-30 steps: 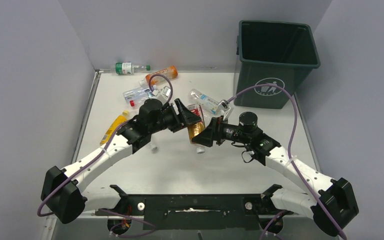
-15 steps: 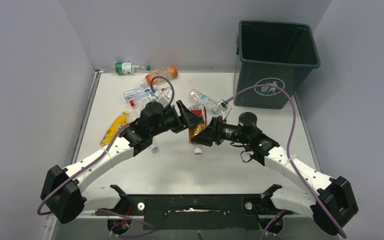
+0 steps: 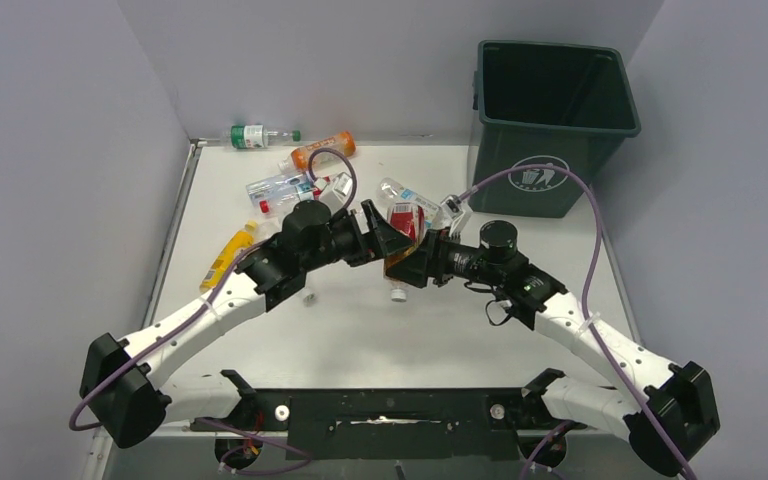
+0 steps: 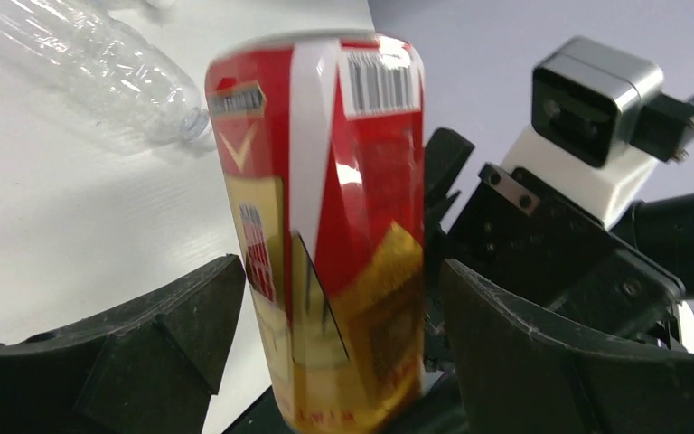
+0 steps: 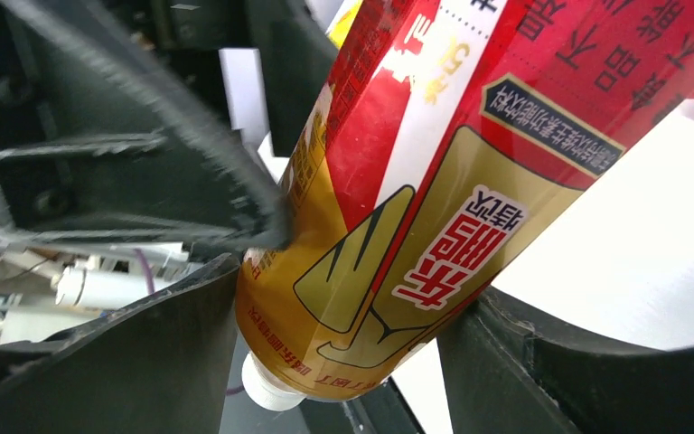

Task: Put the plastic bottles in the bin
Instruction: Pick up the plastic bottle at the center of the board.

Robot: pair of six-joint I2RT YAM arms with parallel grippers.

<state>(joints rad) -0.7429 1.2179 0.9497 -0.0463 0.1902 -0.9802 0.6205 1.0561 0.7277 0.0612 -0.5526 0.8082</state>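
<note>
The amber bottle (image 3: pixel 401 240) has the left gripper's open fingers around it, so my right gripper should next carry it up and outward over the bin's opening (image 3: pixel 558 86) to let it go.
An amber bottle (image 3: pixel 401 240) with a red and gold label hangs between my two grippers, white cap down, lifted off the table. My right gripper (image 3: pixel 420 262) is shut on its lower body; in the right wrist view (image 5: pixel 352 289) both fingers press the bottle (image 5: pixel 434 181). My left gripper (image 3: pixel 384 238) is open around the same bottle from the left. In the left wrist view (image 4: pixel 336 271) the bottle (image 4: pixel 325 226) stands between the jaws with a gap on the right side. The dark green bin (image 3: pixel 505 150) stands at the far right.
Other bottles lie at the far left of the table: a green-labelled one (image 3: pixel 250 135), an orange one (image 3: pixel 323 150), clear ones (image 3: pixel 280 188), a yellow one (image 3: pixel 228 255). A clear blue-labelled bottle (image 3: pixel 410 200) lies behind the grippers. A clear bottle (image 4: pixel 81 63) shows in the left wrist view.
The amber bottle is now held in the right gripper. The left gripper has moved right and now straddles the bottle.
</note>
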